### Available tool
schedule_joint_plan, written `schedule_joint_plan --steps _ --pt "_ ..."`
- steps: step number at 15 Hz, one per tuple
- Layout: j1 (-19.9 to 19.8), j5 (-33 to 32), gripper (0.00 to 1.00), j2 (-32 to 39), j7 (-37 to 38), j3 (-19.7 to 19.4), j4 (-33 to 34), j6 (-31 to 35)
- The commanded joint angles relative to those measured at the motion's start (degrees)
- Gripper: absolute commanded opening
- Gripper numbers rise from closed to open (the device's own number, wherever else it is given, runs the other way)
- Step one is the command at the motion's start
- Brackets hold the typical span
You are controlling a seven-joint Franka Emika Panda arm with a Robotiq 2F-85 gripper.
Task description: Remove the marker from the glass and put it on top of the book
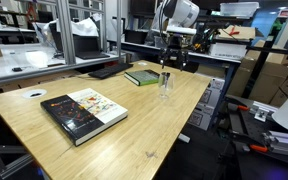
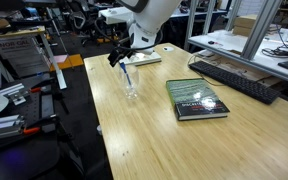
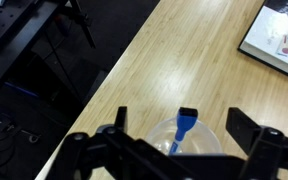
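My gripper goes down slightly next and closes around the marker's upper end. The marker's dark cap (image 1: 167,74) (image 3: 187,115) sticks up above the glass between my open fingers.
The clear glass (image 1: 165,90) stands on the wooden table near the far edge; it also shows in the exterior view (image 2: 131,90) and in the wrist view (image 3: 156,140). The marker (image 3: 184,130), blue with a dark cap, stands tilted inside the glass; it shows in both exterior views (image 1: 165,78) (image 2: 127,74). My gripper (image 3: 180,116) hovers just above the glass, open, with a finger on either side of the marker's top and not touching it; it shows in both exterior views (image 1: 168,62) (image 2: 122,55). The thin green book (image 1: 142,77) (image 2: 144,58) lies flat just beyond the glass.
A larger thick black-and-white book with colourful pictures (image 1: 84,112) (image 2: 197,100) (image 3: 279,40) lies nearer the table's middle. A keyboard (image 2: 234,78) lies on the same table. The table edge and a dark floor with stands (image 3: 34,70) are close to the glass.
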Motion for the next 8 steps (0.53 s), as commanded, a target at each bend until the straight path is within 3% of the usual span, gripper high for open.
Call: schedule_joint_plan --steps 1,8 --pt "-0.6 2.8 1.00 0.9 0.3 0.5 1.0 1.6" --pt "-0.1 2.9 1.00 3.3 1.2 0.8 2.3 2.1"
